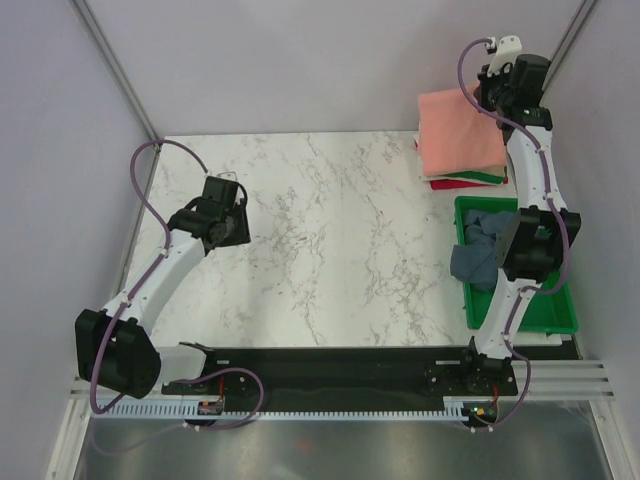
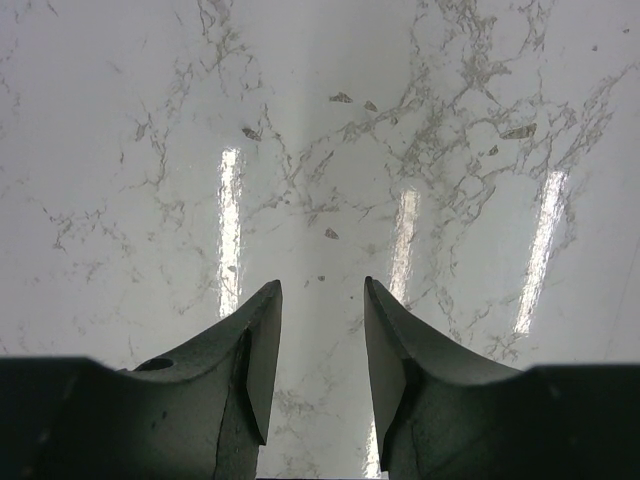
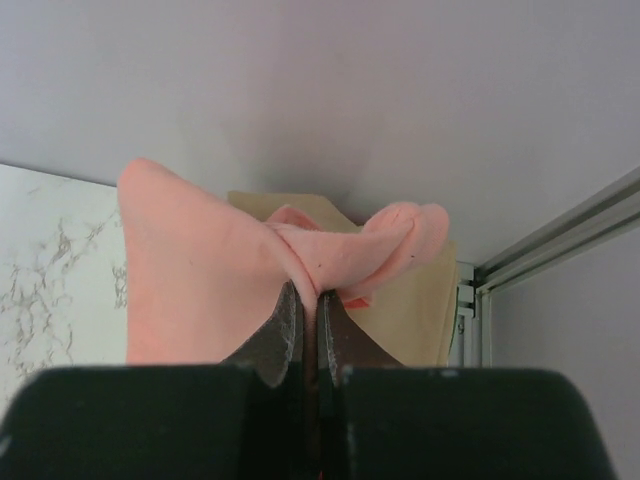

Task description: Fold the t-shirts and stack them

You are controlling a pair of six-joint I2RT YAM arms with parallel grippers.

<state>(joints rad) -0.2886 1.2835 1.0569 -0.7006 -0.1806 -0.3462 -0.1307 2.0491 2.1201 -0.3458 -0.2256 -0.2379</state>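
Note:
Next, my right gripper lowers and releases the pink edge onto the tan shirt's far part [image 3: 408, 312], which lies below the gripper and still shows uncovered.
A folded salmon-pink t-shirt [image 1: 458, 132] lies on top of a stack at the table's far right; green, white and red shirt edges [image 1: 465, 181] show under it. My right gripper [image 1: 487, 97] is shut on the pink shirt's far edge [image 3: 330, 260], pinching a bunched fold, with the tan shirt [image 3: 420, 300] showing beneath it. A slate blue-grey shirt [image 1: 478, 252] lies crumpled in the green tray [image 1: 540, 315]. My left gripper [image 1: 232, 222] is open and empty, low over bare marble [image 2: 320, 180] at the left.
The green plastic tray stands at the right edge, partly under my right arm. Grey walls close the back and sides. A metal frame post [image 3: 560, 240] stands right of the stack.

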